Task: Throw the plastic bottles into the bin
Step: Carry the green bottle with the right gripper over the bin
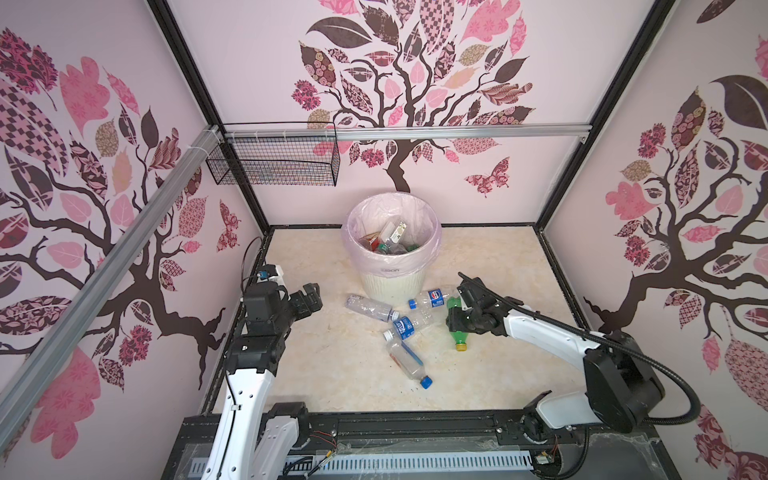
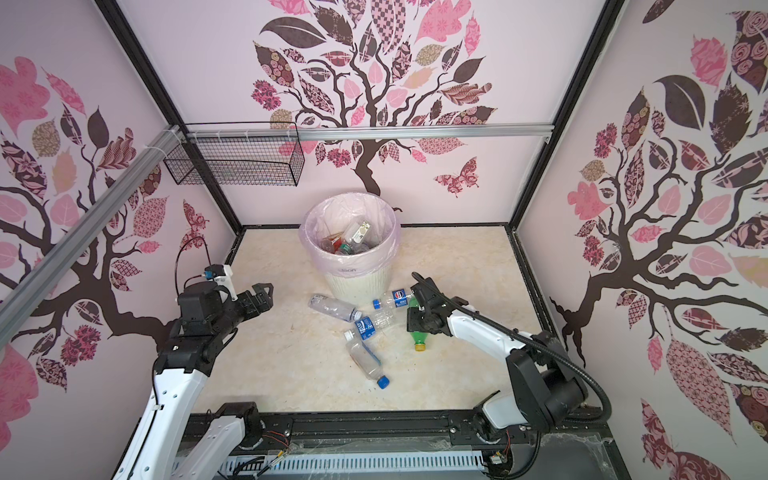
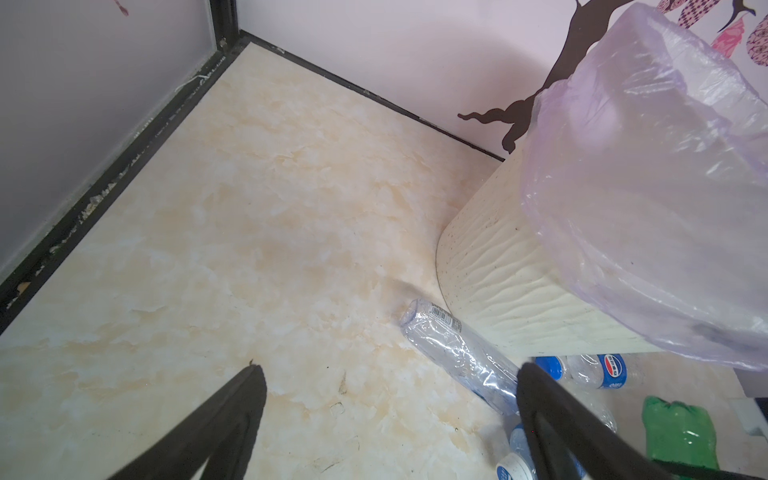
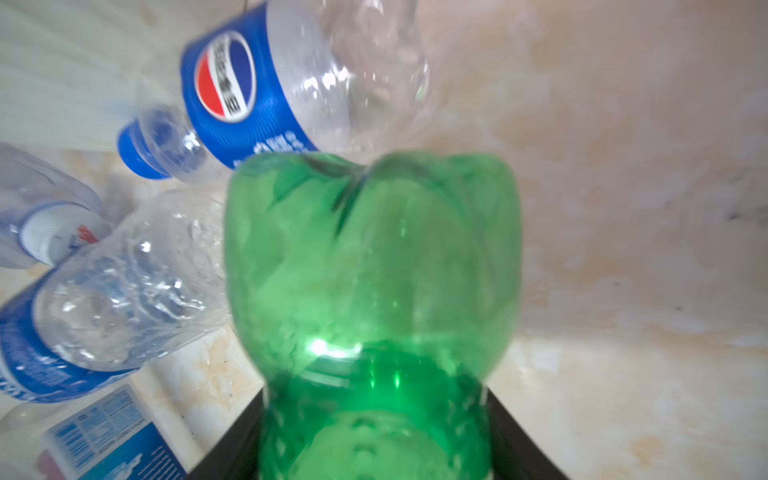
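Observation:
The bin's lined rim is higher up, so my right gripper should next rise from the table, lift the green bottle (image 1: pixel 459 334) up beside the bin and toss it sideways into the opening (image 1: pixel 392 226) from there.
The cream ribbed bin (image 1: pixel 390 286) (image 2: pixel 353 286) with a pink liner stands at the back and holds several bottles. In front of it lie a crushed clear bottle (image 1: pixel 370 308) (image 3: pixel 453 353), a blue-labelled one with a blue cap (image 1: pixel 430 298) (image 4: pixel 266 83), another blue-labelled one (image 1: pixel 409 324) and a clear one with a blue cap (image 1: pixel 407 361). My right gripper (image 1: pixel 457 316) (image 2: pixel 415 318) (image 4: pixel 374 399) is low at the floor, shut on the green bottle (image 1: pixel 459 334) (image 4: pixel 374 266) across its body; the yellow cap points toward the front. My left gripper (image 1: pixel 311 297) (image 2: pixel 262 297) (image 3: pixel 390 370) hangs open and empty, left of the bin.
A black wire mesh basket (image 1: pixel 274 160) hangs from the rail at the back left. Patterned walls close in three sides. The marbled floor (image 1: pixel 332 365) ends at a black frame edge at the front, where both arm bases are mounted.

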### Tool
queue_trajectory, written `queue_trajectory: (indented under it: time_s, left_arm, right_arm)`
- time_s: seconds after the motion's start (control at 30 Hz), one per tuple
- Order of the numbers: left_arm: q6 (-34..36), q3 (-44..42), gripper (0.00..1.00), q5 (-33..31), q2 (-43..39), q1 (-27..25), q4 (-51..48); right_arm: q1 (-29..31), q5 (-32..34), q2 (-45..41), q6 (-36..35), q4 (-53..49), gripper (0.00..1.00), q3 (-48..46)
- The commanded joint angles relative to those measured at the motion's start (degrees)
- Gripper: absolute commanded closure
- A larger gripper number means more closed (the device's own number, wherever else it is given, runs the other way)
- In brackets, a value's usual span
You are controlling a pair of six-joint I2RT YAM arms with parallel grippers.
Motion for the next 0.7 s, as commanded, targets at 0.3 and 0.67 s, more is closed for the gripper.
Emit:
queue_trajectory:
  time_s: [0.3, 0.67]
  left_arm:
    - [0.2, -1.5, 0.02, 2.1, -0.1, 0.3, -0.3]
    - [0.3, -1.5, 0.02, 2.7, 0.2, 0.3, -0.2]
  right_arm:
    - [-4.0, -1.9, -13.8, -7.1, -2.7, 0.46, 12.1]
    - [-5.0, -15.5, -23.9, -8.7, 7.2, 0.49, 11.1]
